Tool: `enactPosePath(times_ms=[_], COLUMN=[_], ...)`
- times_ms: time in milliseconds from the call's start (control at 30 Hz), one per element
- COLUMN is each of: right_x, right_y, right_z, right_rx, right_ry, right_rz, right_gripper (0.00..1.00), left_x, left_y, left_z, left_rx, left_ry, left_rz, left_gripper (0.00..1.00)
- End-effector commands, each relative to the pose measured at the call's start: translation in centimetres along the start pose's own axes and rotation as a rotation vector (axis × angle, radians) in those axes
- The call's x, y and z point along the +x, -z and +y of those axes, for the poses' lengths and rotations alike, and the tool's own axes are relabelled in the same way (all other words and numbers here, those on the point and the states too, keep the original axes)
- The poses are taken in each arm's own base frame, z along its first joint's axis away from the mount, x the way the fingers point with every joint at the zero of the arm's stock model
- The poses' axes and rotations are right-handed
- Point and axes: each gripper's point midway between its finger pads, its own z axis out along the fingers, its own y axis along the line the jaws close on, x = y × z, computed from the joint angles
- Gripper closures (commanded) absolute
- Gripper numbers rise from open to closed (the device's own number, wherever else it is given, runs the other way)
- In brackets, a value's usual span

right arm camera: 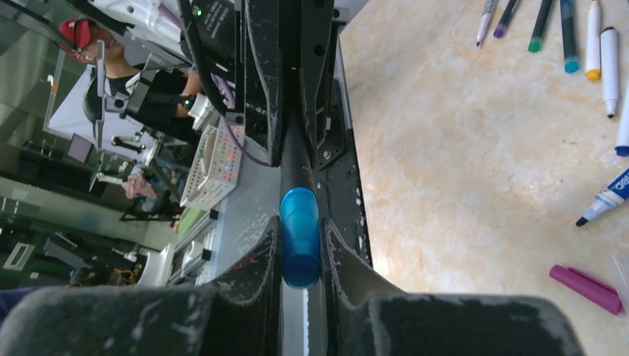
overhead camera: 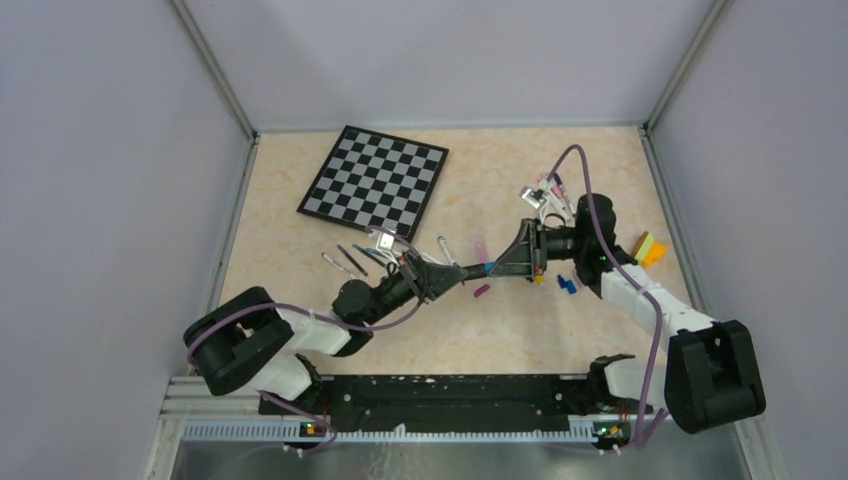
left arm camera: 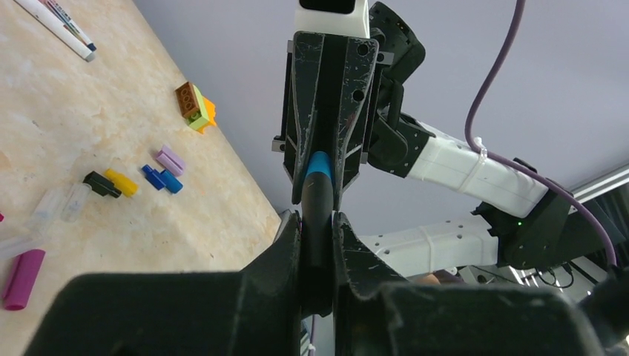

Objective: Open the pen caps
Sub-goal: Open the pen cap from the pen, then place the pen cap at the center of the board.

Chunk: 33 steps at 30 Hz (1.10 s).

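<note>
My right gripper holds the blue pen cap (right arm camera: 300,233). It should pull the cap away from the pen's body next, then tilt down and lower the cap beside the purple cap.
One black pen (overhead camera: 470,270) hangs level above the table between my two grippers. My left gripper (overhead camera: 452,273) is shut on its dark body (left arm camera: 317,211), the jaws pressed against both sides. My right gripper (overhead camera: 503,265) is shut on the blue pen cap (right arm camera: 300,233) at the other end, and the cap (left arm camera: 320,165) still sits on the pen. In the right wrist view the left gripper's fingers (right arm camera: 264,81) hold the body (right arm camera: 295,159) just beyond the cap. Loose caps lie on the table: black (left arm camera: 100,184), yellow (left arm camera: 121,182), blue (left arm camera: 162,178), purple (left arm camera: 170,159), magenta (left arm camera: 22,278).
A black-and-white chessboard (overhead camera: 375,183) lies at the back left. Several pens (overhead camera: 350,260) lie left of the grippers, and more (overhead camera: 545,195) at the back right. A yellow-orange block (overhead camera: 648,248) sits by the right wall. Blue caps (overhead camera: 567,284) and a magenta cap (overhead camera: 482,291) lie under the arms.
</note>
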Motion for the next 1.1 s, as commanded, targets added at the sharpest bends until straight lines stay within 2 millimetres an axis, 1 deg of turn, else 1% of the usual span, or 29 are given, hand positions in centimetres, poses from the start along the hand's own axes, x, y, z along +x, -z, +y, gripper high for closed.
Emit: enactPosePath(times_ms=[0,67,100,233,267,333,367,400,433,500,533,667,733,800,867,933,1000,1067], right_x=[-1.5,-1.6,-1.6,-1.6,-1.6,-1.1,-1.2,-1.2,-1.5,-1.8,-1.7,-0.5,0.2,1.1,2.1,3.4,4.6,5.2], right_y=[1.4,1.6,1.6,2.0,2.3,3.5,4.5,6.2,7.8,10.9,12.3,17.8,20.5,22.7,24.2,25.2,25.7,26.1], right_z=[-0.3,-0.3,-0.2,-0.4,-0.7,-2.8,-4.1,-6.0,-7.2,-8.8,-9.4,-12.0,-12.8,-13.5,-14.0,-14.8,-15.7,-16.4], right_rx=[0.033,0.036,0.033,0.041,0.057,0.165,0.248,0.376,0.469,0.622,0.675,0.864,0.926,0.972,0.99,1.014,1.029,1.036], right_ry=[0.084,0.089,0.092,0.108,0.125,0.197,0.263,0.3,0.335,0.346,0.321,0.228,0.162,0.093,0.029,-0.029,-0.069,-0.102], right_rz=[-0.052,-0.056,-0.055,-0.06,-0.058,-0.047,-0.036,-0.029,-0.026,-0.03,-0.033,0.024,0.048,0.08,0.115,0.162,0.199,0.218], right_gripper=[1.0,1.0,1.0,1.0,1.0,1.0,1.0,1.0,1.0,1.0,1.0,1.0,1.0,1.0,0.99,0.98,0.96,0.94], left_x=[-4.9,-5.8,-5.9,-7.2,-7.6,-7.8,-7.6,-7.4,-7.2,-7.1,-7.2,-7.3,-7.1,-6.8,-6.5,-6.2,-6.0,-5.8], left_y=[2.6,3.5,3.9,5.3,5.5,5.8,5.8,5.8,5.9,6.2,6.4,8.0,8.8,9.3,9.7,9.9,10.0,9.9], left_z=[-2.3,-2.0,-1.6,-1.6,-1.5,-1.3,-1.2,-0.9,-0.7,-0.2,-0.4,0.7,1.0,1.5,1.9,2.5,2.9,3.1], left_rx=[0.07,0.04,0.017,-0.008,-0.019,-0.043,-0.059,-0.089,-0.117,-0.181,-0.202,-0.306,-0.33,-0.345,-0.353,-0.359,-0.362,-0.361], left_ry=[-0.067,-0.083,-0.09,-0.143,-0.158,-0.204,-0.229,-0.255,-0.285,-0.348,-0.379,-0.453,-0.472,-0.485,-0.489,-0.489,-0.488,-0.491], left_rz=[-0.211,-0.248,-0.252,-0.287,-0.296,-0.276,-0.245,-0.215,-0.189,-0.138,-0.125,-0.087,-0.078,-0.066,-0.059,-0.052,-0.048,-0.039], left_gripper=[1.0,1.0,1.0,1.0,1.0,1.0,1.0,1.0,1.0,1.0,1.0,1.0,1.0,1.0,1.0,1.0,1.0,1.0])
